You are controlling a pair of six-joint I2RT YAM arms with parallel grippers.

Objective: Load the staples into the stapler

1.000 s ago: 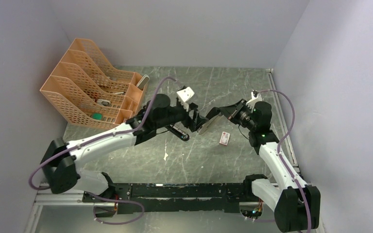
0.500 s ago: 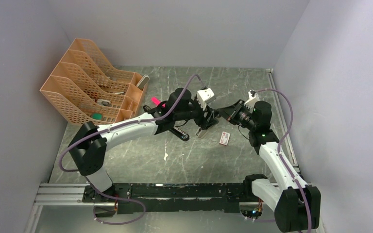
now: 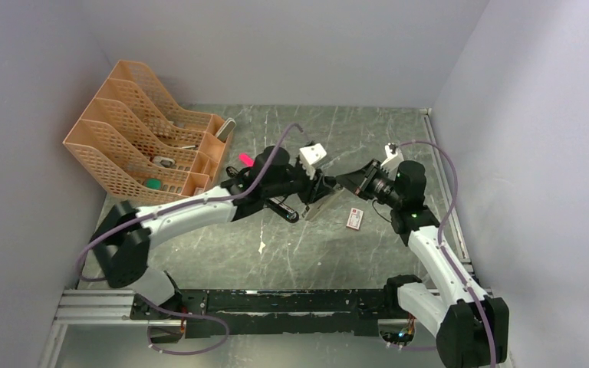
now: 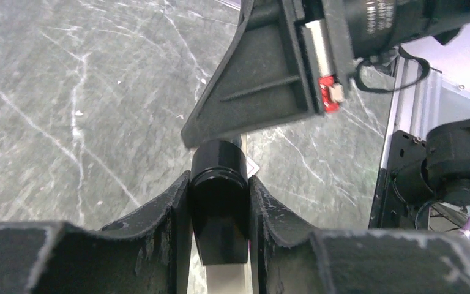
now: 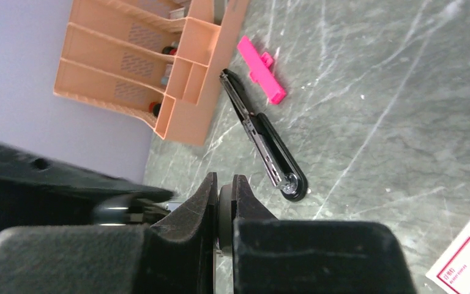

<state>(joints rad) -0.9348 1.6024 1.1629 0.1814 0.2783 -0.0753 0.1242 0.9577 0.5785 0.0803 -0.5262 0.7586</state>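
Next, my left gripper draws the black end down toward the white sliver (image 3: 261, 247), which lies below and back from it, and releases. My right gripper holds the stapler.
The black stapler (image 3: 317, 205) hangs above the table between both grippers. In the left wrist view its rounded black end (image 4: 219, 202) fills the gap between my left gripper's (image 4: 219, 179) jaws, and both pads touch it. My right gripper (image 5: 225, 181) is shut on a thin black part of the stapler (image 5: 224, 211). In the top view the left gripper (image 3: 316, 190) and right gripper (image 3: 343, 182) nearly meet. The staples themselves are out of view; their small white box with red print (image 3: 355, 218) lies on the table below the right gripper.
A second stapler, black and silver (image 5: 263, 144), lies on the table under the left forearm, with a pink plastic piece (image 5: 262, 69) beyond it. An orange mesh organizer (image 3: 142, 146) stands at the back left. A tiny white sliver (image 3: 261, 247) lies nearer the arms.
My left arm swung right to the stapler and its jaws closed onto the stapler's end. The right gripper kept its hold and shifted slightly left.
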